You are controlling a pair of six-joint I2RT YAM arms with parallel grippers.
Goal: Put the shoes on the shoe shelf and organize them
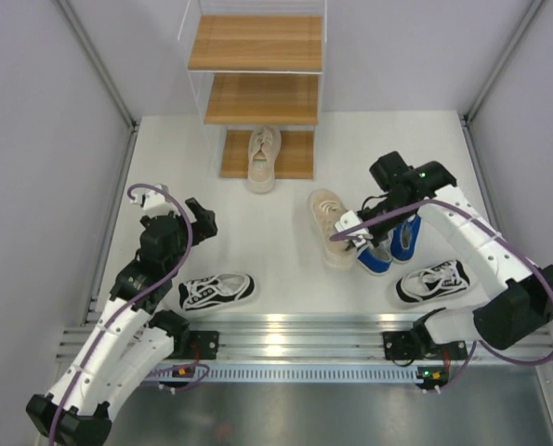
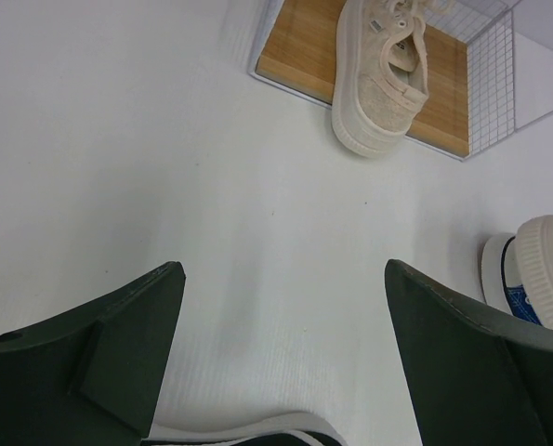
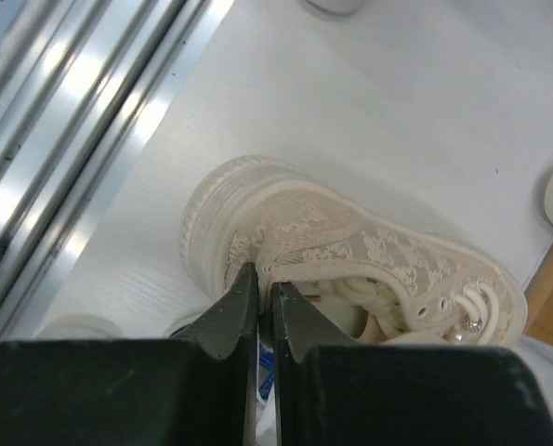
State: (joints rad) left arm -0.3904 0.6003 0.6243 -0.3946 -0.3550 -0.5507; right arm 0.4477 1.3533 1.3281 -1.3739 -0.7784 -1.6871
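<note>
The shelved beige shoe's mate goes outward in my right gripper to the bottom board's bare part beside that shoe next for release, since there's room.
The shoe shelf stands at the back; one beige shoe lies on its bottom board, heel over the front edge, also in the left wrist view. My right gripper is shut on the heel collar of the second beige shoe, as the right wrist view shows on the shoe; I cannot tell if it is lifted. Two blue shoes stand beside it. One black-and-white shoe lies near my open, empty left gripper, the other at front right.
The shelf's two upper boards are bare. A metal rail runs along the near table edge. In the left wrist view the bottom board, the held beige shoe's toe and a blue shoe show.
</note>
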